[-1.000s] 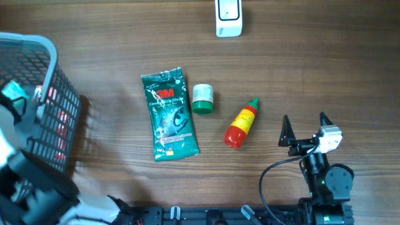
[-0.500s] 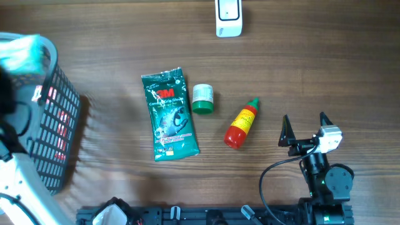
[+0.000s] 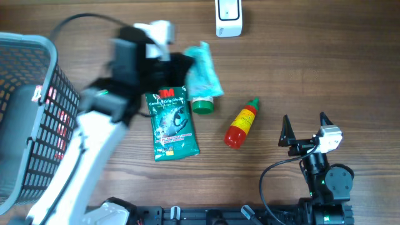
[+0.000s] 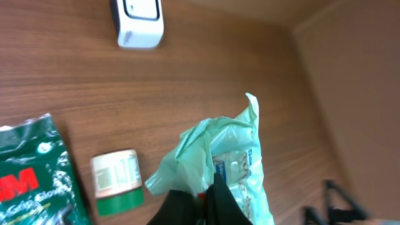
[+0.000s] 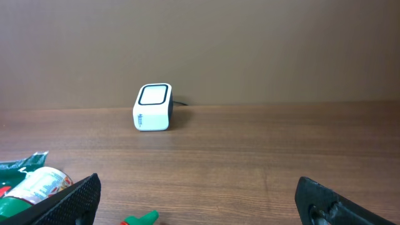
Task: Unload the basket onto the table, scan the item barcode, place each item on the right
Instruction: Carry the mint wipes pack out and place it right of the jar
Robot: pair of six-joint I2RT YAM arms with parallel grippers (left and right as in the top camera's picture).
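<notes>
My left gripper is holding the packet and will next lower to its right in the overhead view to release it, since clear tabletop (image 3: pixel 227 92) beside the jar lies below that way.
A pale green plastic packet (image 3: pixel 204 72) with a blue label hangs above the table, and my left gripper (image 3: pixel 182 62) is shut on its lower edge. The left wrist view shows the black fingers (image 4: pixel 219 200) pinching the packet (image 4: pixel 234 153). At the table's far edge, just right of the packet, stands the white barcode scanner (image 3: pixel 229 19) with its dark window; it also shows in the wrist views as the scanner (image 4: pixel 139 22) and scanner (image 5: pixel 153 107). My right gripper (image 3: pixel 306 128) rests near the front right, open and holding nothing (image 5: pixel 200 195).
A dark green 3M pouch (image 3: pixel 172 119), a small green-lidded jar (image 3: pixel 202 104) and a red sauce bottle with a green cap (image 3: pixel 241 124) lie mid-table. A grey wire basket (image 3: pixel 31 112) fills the left side. My left arm reaches across the pouch.
My left arm has swung from the basket at the left to the middle of the table, carrying the pale green packet towards the scanner. The right arm has stayed still.
</notes>
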